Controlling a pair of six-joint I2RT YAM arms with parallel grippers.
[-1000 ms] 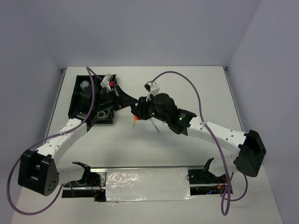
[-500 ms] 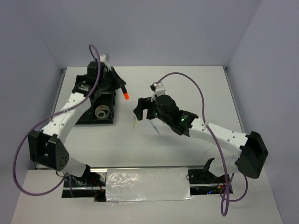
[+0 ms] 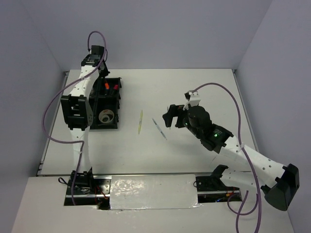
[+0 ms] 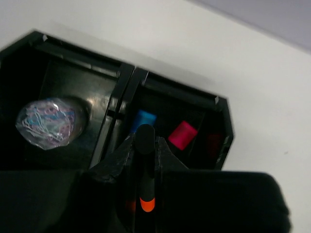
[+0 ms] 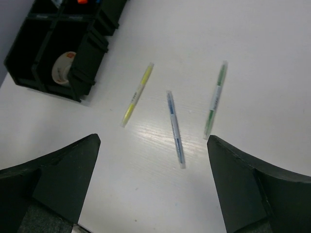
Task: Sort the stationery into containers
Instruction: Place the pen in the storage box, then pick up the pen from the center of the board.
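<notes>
Next I will reach outward and lower my right gripper's open fingers on either side of the green pen's middle [image 5: 215, 100], since the green pen lies below and outward of it.
The black tray [image 3: 80, 97] lies at the far left. My left gripper [image 4: 144, 141] hangs over its far end [image 3: 102, 83], shut on a black highlighter [image 4: 145, 170] with an orange band, held lengthwise between the fingers. Below it a blue cap [image 4: 144, 118] and a pink cap [image 4: 182, 135] stand in one compartment. A clear tub of coloured clips takes up part of the compartment beside them. A tape roll [image 3: 107, 116] lies in a near compartment. My right gripper [image 5: 153, 140] stands open and empty over the table [image 3: 170, 116], near a yellow pen [image 5: 137, 94], a blue pen [image 5: 175, 128] and a green pen [image 5: 215, 99].
The yellow pen [image 3: 140, 121] and blue pen [image 3: 159, 128] lie on the white table between the tray and the right gripper. Grey walls close in the back and sides. The tray's wall [image 5: 90, 53] rises at the upper left of the right wrist view.
My left arm took the orange highlighter at mid-table and swung it back over the tray's far end. The right gripper opened wide and drew back to the right.
</notes>
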